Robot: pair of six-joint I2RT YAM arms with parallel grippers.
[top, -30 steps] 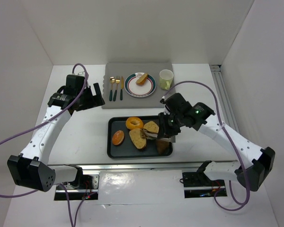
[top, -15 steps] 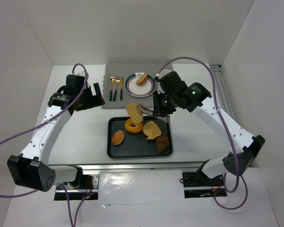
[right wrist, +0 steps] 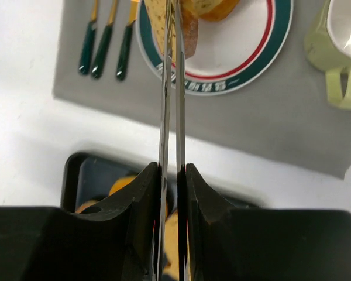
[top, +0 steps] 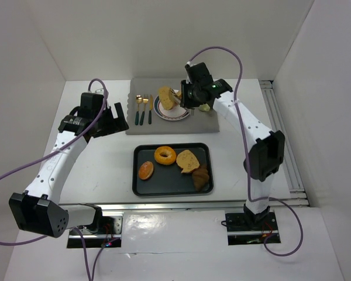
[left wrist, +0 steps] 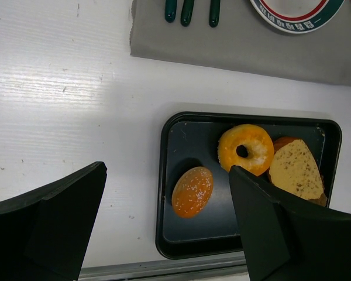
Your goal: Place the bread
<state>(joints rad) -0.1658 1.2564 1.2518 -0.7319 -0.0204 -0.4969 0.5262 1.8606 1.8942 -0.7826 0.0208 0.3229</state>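
Note:
The pinched bread slice (top: 166, 97) is still hanging above the plate. My right gripper will next lower the tongs (right wrist: 171, 88) toward the side of the plate by the cutlery and open them to release the slice.
My right gripper (top: 187, 95) is shut on a pair of metal tongs (right wrist: 171, 88). The tongs pinch a tan bread slice (top: 166, 97) and hold it just above the left side of the round white plate with the green and red rim (top: 176, 114). In the right wrist view the slice (right wrist: 159, 17) hangs over the plate (right wrist: 245, 64), next to another piece of bread (right wrist: 213, 7) lying on it. My left gripper (top: 120, 119) is open and empty, left of the placemat. In its wrist view it (left wrist: 167, 234) hovers above the white table, beside the black tray (left wrist: 164, 193).
The black tray (top: 139, 181) holds a donut (top: 165, 154), a seeded orange bun (top: 145, 170), a bread slice (top: 188, 160) and a dark brown piece (top: 202, 177). The grey placemat (top: 216, 123) carries cutlery (top: 143, 108) and a pale green cup (right wrist: 339, 41).
My right arm lifted the bread slice off the tray with the tongs and swung it back and up to over the plate. The left arm has not moved.

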